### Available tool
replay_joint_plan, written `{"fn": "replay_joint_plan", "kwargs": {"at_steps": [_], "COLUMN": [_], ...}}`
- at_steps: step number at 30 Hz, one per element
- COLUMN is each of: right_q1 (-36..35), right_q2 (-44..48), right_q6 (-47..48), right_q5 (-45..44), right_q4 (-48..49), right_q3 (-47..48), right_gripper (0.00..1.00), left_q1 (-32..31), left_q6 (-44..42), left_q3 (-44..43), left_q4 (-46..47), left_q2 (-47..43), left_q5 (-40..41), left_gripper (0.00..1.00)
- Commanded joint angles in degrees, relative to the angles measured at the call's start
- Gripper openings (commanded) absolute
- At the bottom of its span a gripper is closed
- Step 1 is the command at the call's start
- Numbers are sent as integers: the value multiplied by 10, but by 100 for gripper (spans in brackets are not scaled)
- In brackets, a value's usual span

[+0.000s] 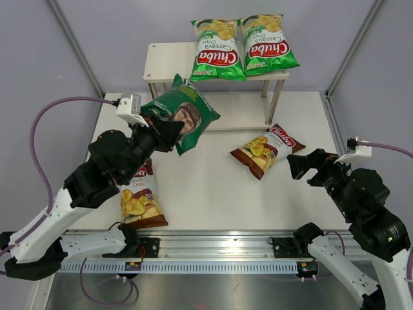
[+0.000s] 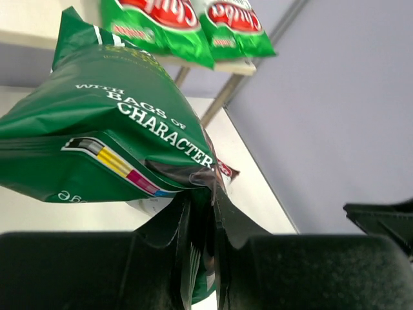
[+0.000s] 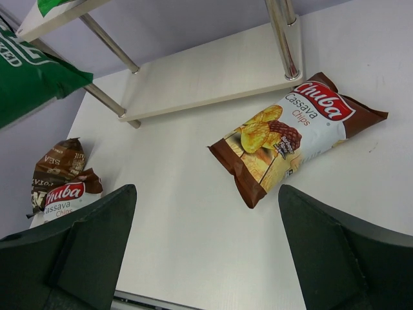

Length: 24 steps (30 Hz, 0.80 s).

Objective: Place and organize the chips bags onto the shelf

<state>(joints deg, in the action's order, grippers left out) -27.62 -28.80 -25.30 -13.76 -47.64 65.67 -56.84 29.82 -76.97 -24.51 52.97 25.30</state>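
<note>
My left gripper needs to move outward next to the top board's end (image 1: 166, 61) (image 2: 29, 20) beside the green Chuba bags, because that end is bare. It should lay the dark green bag there and release it.
My left gripper (image 1: 169, 132) (image 2: 201, 200) is shut on the bottom seam of the dark green chips bag with a man's face (image 1: 186, 115) (image 2: 110, 123). It holds the bag in the air in front of the shelf's (image 1: 166, 61) left half. Two bright green Chuba bags (image 1: 218, 50) (image 1: 268, 44) lie side by side on the top board. A brown-and-white Chuba bag (image 1: 266, 150) (image 3: 293, 139) lies on the table before the lower board (image 3: 206, 81). My right gripper (image 1: 303, 165) (image 3: 206, 190) hangs open just right of it, nothing between its fingers.
Under my left arm, another brown-and-white Chuba bag (image 1: 139, 200) (image 3: 61, 197) lies by a dark brown bag (image 3: 61, 160). Silver shelf legs (image 3: 284, 39) stand near the right bag. Grey walls enclose the table; a rail (image 1: 213, 248) runs along the near edge.
</note>
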Motion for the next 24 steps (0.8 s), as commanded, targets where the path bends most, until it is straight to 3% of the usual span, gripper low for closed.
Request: {"fn": "replay_joint_plan", "kwargs": {"at_steps": [1,9,12,14,19,24], "right_q1": [3,3,3,3,3,3], "right_q2": [-9,-10,-8,-6,0,8], "right_q6": [-4,-1,-2,-4,-7,-9], "right_q5": [11,18,21,22,25,28], "right_q4": [28,30,32,33,29,23], "right_q3": [20,28,31,31,33,41], "right_gripper": [100,100,100,100,99,100], "left_q1": [34,86,124,151,303,413], "left_q6": [-6,-42,-51,-46,14,54], "left_q3": [-70,-153,-204,-251,-353,-383], "left_q4": [-23,-50,-57,-67,-84,2], "left_q2": [-2,-3,30,52,149,220], "left_q5": [16,101,90,52,-101,-224], "left_gripper": [0,0,0,0,0,0]}}
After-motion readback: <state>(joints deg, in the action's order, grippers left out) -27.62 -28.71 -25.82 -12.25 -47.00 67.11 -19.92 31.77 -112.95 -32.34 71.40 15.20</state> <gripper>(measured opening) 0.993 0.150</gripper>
